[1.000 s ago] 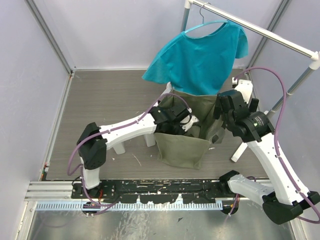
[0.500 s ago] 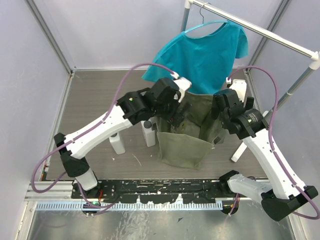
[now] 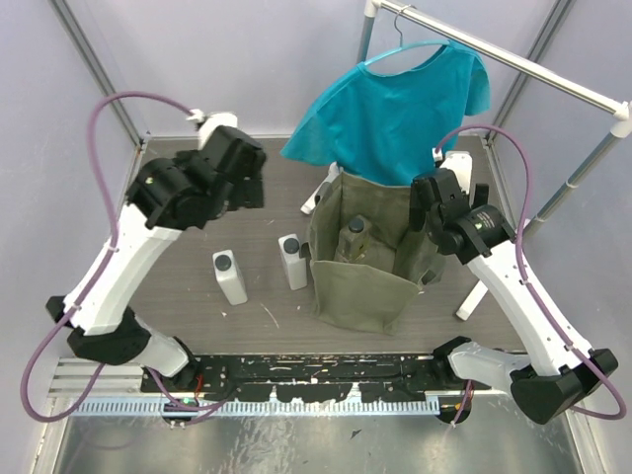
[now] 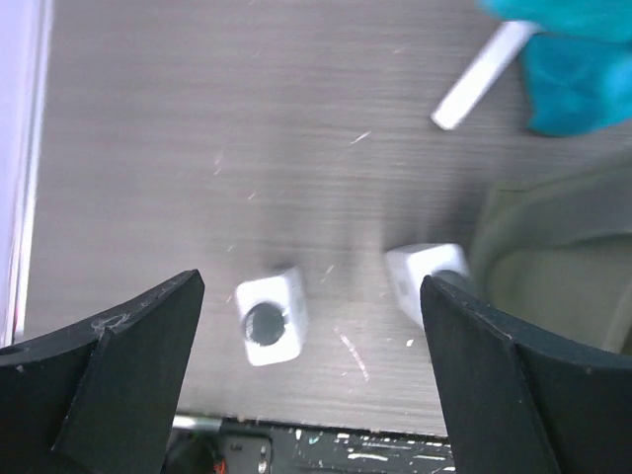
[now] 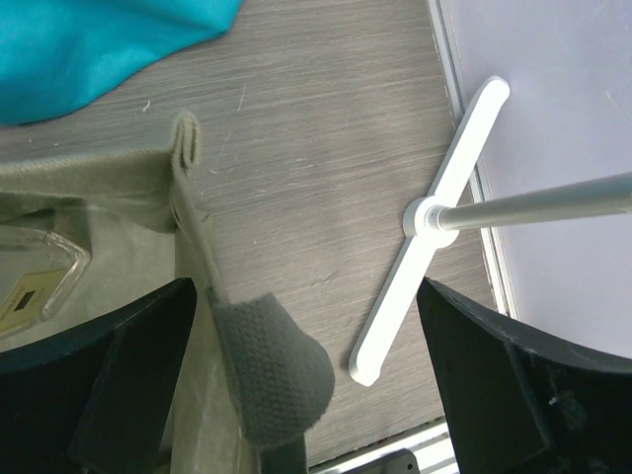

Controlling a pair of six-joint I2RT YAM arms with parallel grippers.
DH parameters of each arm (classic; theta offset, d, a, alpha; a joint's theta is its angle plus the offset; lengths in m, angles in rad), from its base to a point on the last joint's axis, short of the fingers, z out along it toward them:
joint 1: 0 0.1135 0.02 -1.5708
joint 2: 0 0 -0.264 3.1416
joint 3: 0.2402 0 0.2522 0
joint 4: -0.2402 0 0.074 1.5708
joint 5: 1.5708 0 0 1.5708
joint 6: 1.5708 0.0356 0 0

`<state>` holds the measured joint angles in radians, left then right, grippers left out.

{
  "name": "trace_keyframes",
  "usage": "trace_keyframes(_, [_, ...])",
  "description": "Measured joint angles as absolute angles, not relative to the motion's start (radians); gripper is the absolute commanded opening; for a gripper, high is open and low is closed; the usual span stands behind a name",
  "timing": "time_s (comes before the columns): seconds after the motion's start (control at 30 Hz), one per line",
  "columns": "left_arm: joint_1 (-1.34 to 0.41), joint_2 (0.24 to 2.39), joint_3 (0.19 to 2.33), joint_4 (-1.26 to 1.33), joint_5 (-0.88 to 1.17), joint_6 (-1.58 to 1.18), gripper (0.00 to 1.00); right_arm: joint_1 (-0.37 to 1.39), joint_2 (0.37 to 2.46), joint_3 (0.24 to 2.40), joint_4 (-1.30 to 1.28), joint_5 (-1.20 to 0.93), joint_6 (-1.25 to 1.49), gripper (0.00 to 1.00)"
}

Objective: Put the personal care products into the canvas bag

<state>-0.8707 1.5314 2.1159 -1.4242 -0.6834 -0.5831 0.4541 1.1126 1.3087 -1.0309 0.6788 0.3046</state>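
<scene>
My left gripper will next move back and down to the white bottle farther from the bag [image 3: 360, 286], around its upper body [image 3: 229, 278]. The bottle stands upright and clear of its neighbor.
Two white rectangular bottles with dark round caps stand on the table left of the olive canvas bag [image 3: 360, 286]: one [image 3: 230, 277] further left, one [image 3: 292, 262] close to the bag. The left wrist view shows both bottles, the left one [image 4: 267, 317] and the one by the bag [image 4: 428, 277]. A clear yellowish bottle [image 3: 355, 233] lies inside the bag and shows in the right wrist view [image 5: 30, 281]. My left gripper [image 3: 237, 186] is open and empty, high above the table [image 4: 311, 395]. My right gripper [image 3: 433, 212] is open over the bag's right rim and handle [image 5: 272, 380].
A teal shirt [image 3: 400, 104] hangs on a white rack behind the bag. The rack's white foot [image 5: 434, 217] lies on the table right of the bag, and another foot [image 4: 484, 74] behind it. Walls enclose the table on the left, back and right.
My left arm has lifted out of the bag and swung far left and back, now open and empty. My right gripper has shifted slightly along the bag's right rim.
</scene>
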Motion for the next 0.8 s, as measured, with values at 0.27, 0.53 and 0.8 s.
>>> trace_keyframes(0.27, [-0.671, 1.364, 1.756, -1.526, -0.598, -0.787, 0.98, 0.454, 1.135, 1.309, -1.002, 0.655, 0.282, 1.0])
trace_keyframes(0.53, [-0.58, 1.351, 1.464, -1.418, -0.449, -0.867, 0.98, 0.454, 1.143, 1.309, -0.995, 0.645, 0.275, 1.0])
trace_keyframes(0.8, [-0.537, 1.351, 1.317, -1.274, -0.342, -0.856, 0.98, 0.451, 1.143, 1.309, -0.995, 0.645, 0.271, 1.0])
